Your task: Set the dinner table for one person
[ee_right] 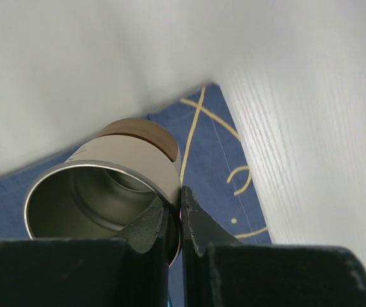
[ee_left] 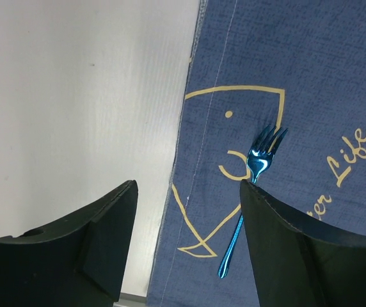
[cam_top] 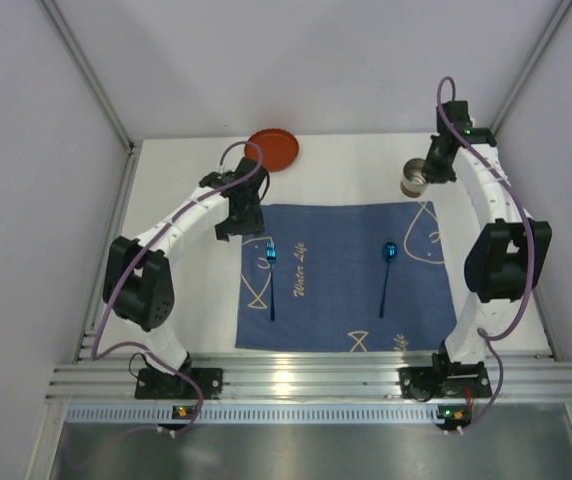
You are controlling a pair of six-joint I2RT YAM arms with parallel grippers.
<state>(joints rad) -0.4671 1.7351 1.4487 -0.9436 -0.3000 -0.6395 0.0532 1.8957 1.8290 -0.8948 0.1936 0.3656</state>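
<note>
The cup should go back with my right gripper and down onto the bare mat beyond the spoon's head (cam_top: pixel 399 231), and then I should let go of the cup's rim.
The dinner table (cam_top: pixel 346 170) is the white tabletop. A dark blue placemat (cam_top: pixel 346 290) with fish drawings lies on it. On the mat's left part rests a shiny blue fork (cam_top: pixel 270 262) and on its right part a blue spoon (cam_top: pixel 388 262). My left gripper (cam_top: pixel 246 225) hangs open over the mat's left edge (ee_left: pixel 188 187), with the fork (ee_left: pixel 260 160) partly behind its right finger and nothing held. My right gripper (cam_top: pixel 426 172) is shut on the rim of a metal cup (cam_top: pixel 412 182) beyond the mat's far right corner. One finger is inside the cup (ee_right: pixel 106 185) and one outside (ee_right: pixel 180 208).
A red plate (cam_top: pixel 273 150) sits at the table's back edge, behind the left arm. White walls close in the table on the left, back and right. An aluminium rail with the arm bases runs along the near edge.
</note>
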